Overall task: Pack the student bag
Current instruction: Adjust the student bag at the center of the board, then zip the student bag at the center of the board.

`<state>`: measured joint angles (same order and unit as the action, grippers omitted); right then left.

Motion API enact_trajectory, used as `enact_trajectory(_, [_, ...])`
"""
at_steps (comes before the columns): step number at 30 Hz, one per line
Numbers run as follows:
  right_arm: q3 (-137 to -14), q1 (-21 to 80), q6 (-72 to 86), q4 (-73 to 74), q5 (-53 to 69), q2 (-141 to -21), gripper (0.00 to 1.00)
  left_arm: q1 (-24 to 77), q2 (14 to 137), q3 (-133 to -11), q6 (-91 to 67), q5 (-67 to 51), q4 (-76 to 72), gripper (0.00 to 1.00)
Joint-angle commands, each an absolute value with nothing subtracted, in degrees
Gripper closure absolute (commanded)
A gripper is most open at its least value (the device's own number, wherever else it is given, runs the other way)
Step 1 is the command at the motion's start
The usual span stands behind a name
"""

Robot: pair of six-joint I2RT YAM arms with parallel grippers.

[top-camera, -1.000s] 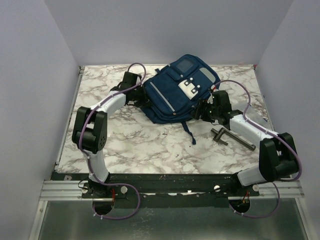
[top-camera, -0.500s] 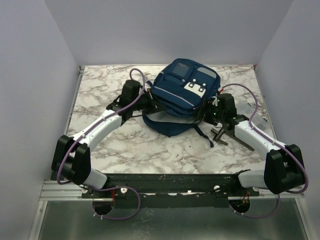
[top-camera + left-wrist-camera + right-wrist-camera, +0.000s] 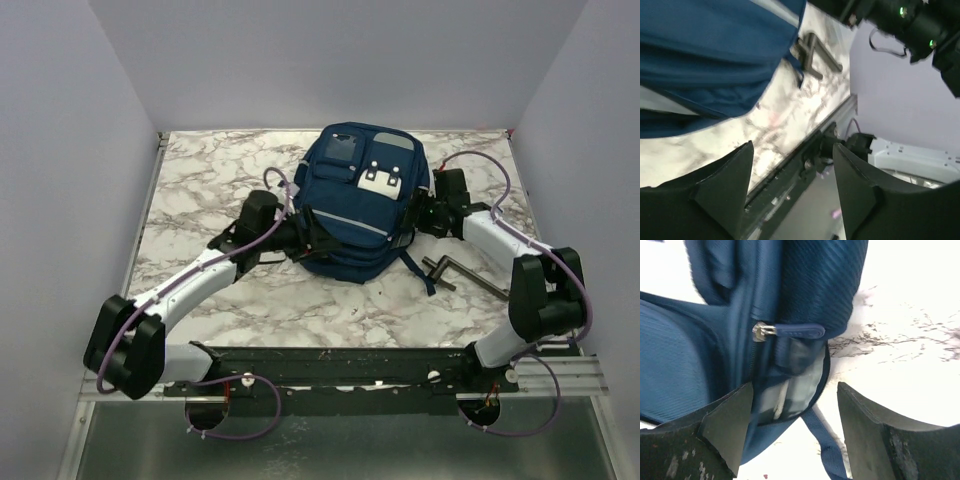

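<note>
My right gripper lifts across the bag next, then lowers onto the zipper edge at the opposite near corner.
The student bag (image 3: pixel 358 200), navy with grey stripes and white buckle clips, lies in the middle of the marble table. My left gripper (image 3: pixel 312 238) is at its lower left side; in the left wrist view the gripper (image 3: pixel 792 147) is open and empty, with the bag (image 3: pixel 705 55) above it. My right gripper (image 3: pixel 412 212) is against the bag's right side. In the right wrist view that gripper (image 3: pixel 794 390) is open, with the bag's mesh side pocket (image 3: pixel 795 385) between its fingers and a zip pull (image 3: pixel 795 331) just beyond.
A dark metal T-shaped tool (image 3: pixel 462 275) lies on the table to the right of the bag, near the right arm; the same tool (image 3: pixel 812 52) shows in the left wrist view. A loose bag strap (image 3: pixel 420 272) trails toward it. Grey walls close in the table.
The bag has been turned from lying tilted to lying squarer and nearer the front. My left gripper has opened and let go. My left gripper has moved to the front and right, my right one slightly back and to the right.
</note>
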<state>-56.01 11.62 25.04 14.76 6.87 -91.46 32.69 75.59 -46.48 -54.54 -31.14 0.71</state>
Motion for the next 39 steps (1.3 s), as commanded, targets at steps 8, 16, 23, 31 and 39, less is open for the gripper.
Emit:
enact_trajectory(8, [-64.65,43.65,11.78,17.37,-12.3,-83.69,0.22,9.76,56.74,-50.1,-35.33,-19.8,18.22,0.25])
enact_trajectory(16, [-74.64,55.8,2.25,12.76,-20.56,-102.69,0.23,-1.32,59.55,-50.01,-42.37,-24.07,20.99,0.24])
enact_trajectory(23, [-79.98,59.04,-3.49,13.91,-28.42,-113.4,0.24,-3.7,66.14,-52.22,-43.11,-30.76,18.92,0.23])
enact_trajectory(31, [-72.88,59.15,-7.25,4.73,-34.47,-113.92,0.8,-3.69,80.8,-53.94,-48.52,-39.73,12.4,0.3])
enact_trajectory(39, [-60.14,58.89,-16.52,-7.88,-20.88,-98.14,1.0,-2.54,92.65,-57.82,-55.45,-42.33,9.32,0.35])
